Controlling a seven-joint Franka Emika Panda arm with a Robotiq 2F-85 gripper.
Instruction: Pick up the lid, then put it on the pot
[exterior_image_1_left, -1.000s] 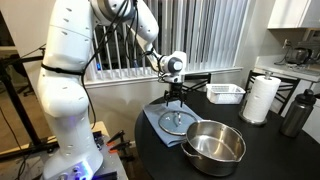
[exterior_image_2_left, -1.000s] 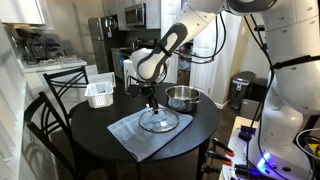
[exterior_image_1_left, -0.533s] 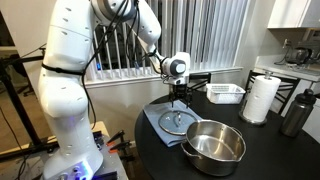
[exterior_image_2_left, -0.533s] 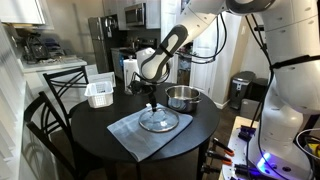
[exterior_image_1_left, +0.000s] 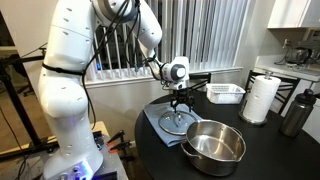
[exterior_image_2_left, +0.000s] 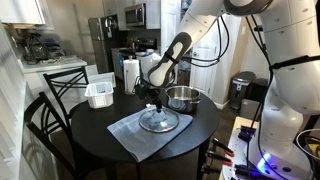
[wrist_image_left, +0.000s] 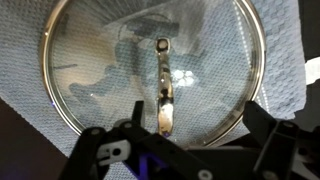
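Observation:
The robot's gripper will next stay low over the lid and close its open fingers on the near end of the lid's centre handle (exterior_image_1_left: 177, 112) (wrist_image_left: 166, 122), since the fingers are already on both sides of it.
The glass lid (exterior_image_1_left: 176, 122) with a metal rim lies flat on a blue cloth (exterior_image_2_left: 124, 136) on the round black table in both exterior views (exterior_image_2_left: 158, 122). In the wrist view the lid (wrist_image_left: 100, 60) fills the frame, its long metal handle (wrist_image_left: 162, 85) at the centre. My gripper (exterior_image_1_left: 177, 103) hangs just above the lid, open and empty; it also shows from the other side (exterior_image_2_left: 153, 103). Its two fingers (wrist_image_left: 175, 130) straddle the handle's near end. The shiny steel pot (exterior_image_1_left: 213, 145) stands empty beside the cloth (exterior_image_2_left: 182, 97).
A white tray (exterior_image_1_left: 226, 93) sits at the table's far side (exterior_image_2_left: 99, 94). A paper towel roll (exterior_image_1_left: 260, 98) and a dark bottle (exterior_image_1_left: 295, 112) stand near the edge. Chairs (exterior_image_2_left: 60, 85) surround the table. Window blinds are behind.
My wrist has shifted slightly sideways toward the pot side and a little lower over the lid. The lid and pot have not moved.

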